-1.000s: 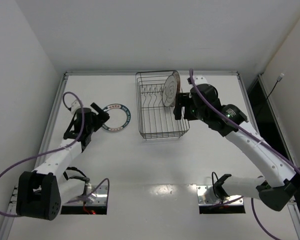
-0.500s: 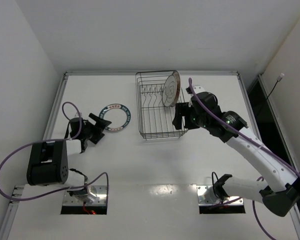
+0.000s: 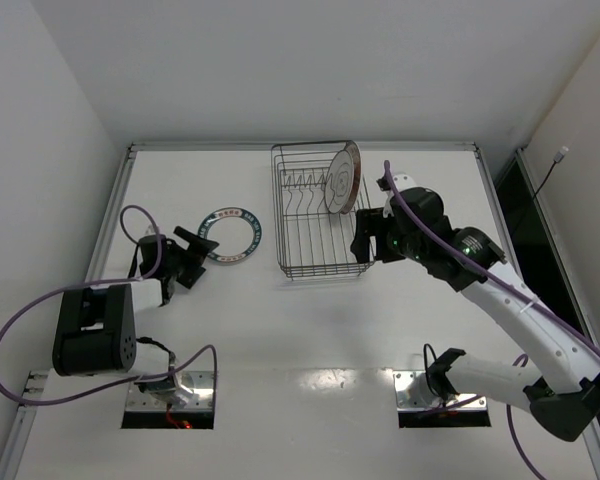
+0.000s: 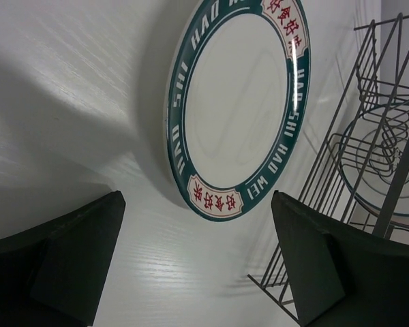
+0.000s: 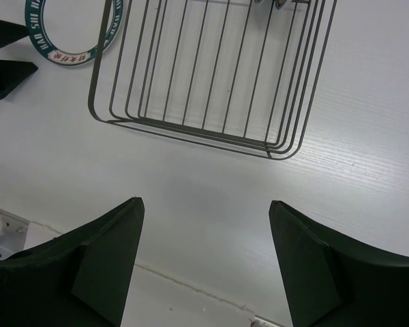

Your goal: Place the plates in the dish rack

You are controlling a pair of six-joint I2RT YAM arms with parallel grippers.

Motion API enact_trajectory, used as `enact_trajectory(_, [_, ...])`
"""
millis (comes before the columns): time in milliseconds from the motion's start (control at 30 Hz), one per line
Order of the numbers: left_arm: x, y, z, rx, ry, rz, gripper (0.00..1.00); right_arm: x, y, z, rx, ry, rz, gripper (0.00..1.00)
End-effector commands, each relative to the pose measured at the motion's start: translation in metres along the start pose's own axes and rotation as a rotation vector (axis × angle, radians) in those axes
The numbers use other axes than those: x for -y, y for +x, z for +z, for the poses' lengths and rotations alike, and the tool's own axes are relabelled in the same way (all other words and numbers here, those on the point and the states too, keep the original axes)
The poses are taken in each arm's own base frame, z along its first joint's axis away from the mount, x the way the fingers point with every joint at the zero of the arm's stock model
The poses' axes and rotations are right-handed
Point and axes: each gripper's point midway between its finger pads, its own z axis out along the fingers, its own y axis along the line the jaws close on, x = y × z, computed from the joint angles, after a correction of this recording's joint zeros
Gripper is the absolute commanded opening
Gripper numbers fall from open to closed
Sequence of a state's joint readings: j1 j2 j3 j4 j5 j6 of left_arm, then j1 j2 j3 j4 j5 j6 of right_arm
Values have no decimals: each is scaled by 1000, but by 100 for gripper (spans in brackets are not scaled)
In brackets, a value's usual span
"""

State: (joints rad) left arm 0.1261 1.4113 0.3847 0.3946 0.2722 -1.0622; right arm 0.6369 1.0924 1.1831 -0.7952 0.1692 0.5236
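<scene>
My left gripper is to move in toward the plate next and close on the plate's edge away from the rack.
A white plate with a dark blue-green rim [image 3: 233,234] lies flat on the table, left of the dish rack [image 3: 325,243]. My left gripper [image 3: 199,250] sits just off its near-left edge, open and empty. The left wrist view shows that plate [image 4: 235,102] beyond the spread fingers [image 4: 75,259], not touched by them. A pale plate with thin dark rings [image 3: 342,178] stands upright in the rack's far right corner. My right gripper [image 3: 361,238] hovers open by the rack's right near corner, holding nothing; its wrist view looks down on the rack [image 5: 204,75] and bare table.
The dark wire rack [image 4: 368,136] stands to the right of the left gripper [image 4: 196,197]. Raised table rails run along the left and right sides [image 3: 113,215]. Two metal base plates [image 3: 170,398] sit at the near edge. The right gripper [image 5: 204,203] is above white tabletop.
The left arm has moved down, lowering its gripper toward the table beside the rimmed plate's edge. The right gripper has backed away from the ringed plate in the rack, toward the near side.
</scene>
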Motion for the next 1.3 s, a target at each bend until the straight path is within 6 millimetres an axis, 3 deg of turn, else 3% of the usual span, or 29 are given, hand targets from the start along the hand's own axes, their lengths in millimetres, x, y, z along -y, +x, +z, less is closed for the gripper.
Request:
enact_trajectory(0, [-28,-3,-2,21,-143,-16,89,5,-2,-6,31,11,-7,71])
enact_trajectory(33, [-26,-4,-3,21,-143,-16,80,5,-2,-6,31,11,-16,71])
enact_trajectory(67, [-22,-8,-2,34,-123,17,99,5,-2,-6,31,11,-17,71])
enact_trajectory(100, [-11,0,-1,-31,-46,41,100,5,-2,-6,31,11,-17,71])
enact_trajectory(233, [-9,6,6,-82,-14,19,100,8,0,-6,25,23,-29,71])
enact_trajectory(500, [-22,23,26,-167,-4,-36,100,9,0,-6,25,23,-47,71])
enact_trajectory(600, [-20,30,29,-199,22,-40,91,10,2,-7,17,26,-48,71])
enact_trajectory(667, [-17,28,30,-194,29,-36,78,10,2,-7,17,26,-48,71])
enact_trajectory(733, [-18,27,31,-201,22,-6,60,10,2,-7,17,26,-48,71])
enact_trajectory(767, [-18,29,32,-203,13,7,42,11,4,-7,8,29,-50,71])
enact_trajectory(833, [-16,31,33,-223,5,38,26,11,4,-7,8,29,-50,71])
enact_trajectory(867, [-17,29,35,-218,-7,45,12,11,4,-7,8,29,-50,71])
enact_trajectory(933, [-16,29,36,-227,-23,69,1,13,6,-7,3,41,-51,71])
enact_trajectory(1033, [-18,24,31,-202,-50,96,0,15,4,-10,14,47,-59,71])
enact_trajectory(1133, [-3,9,19,-144,-48,137,0,17,6,-10,8,59,-61,71])
enact_trajectory(1200, [11,-5,10,-92,-39,166,0,17,5,-13,16,56,-59,71])
enact_trajectory(1267, [41,-24,-9,-28,9,211,0,11,0,-14,36,24,-54,71])
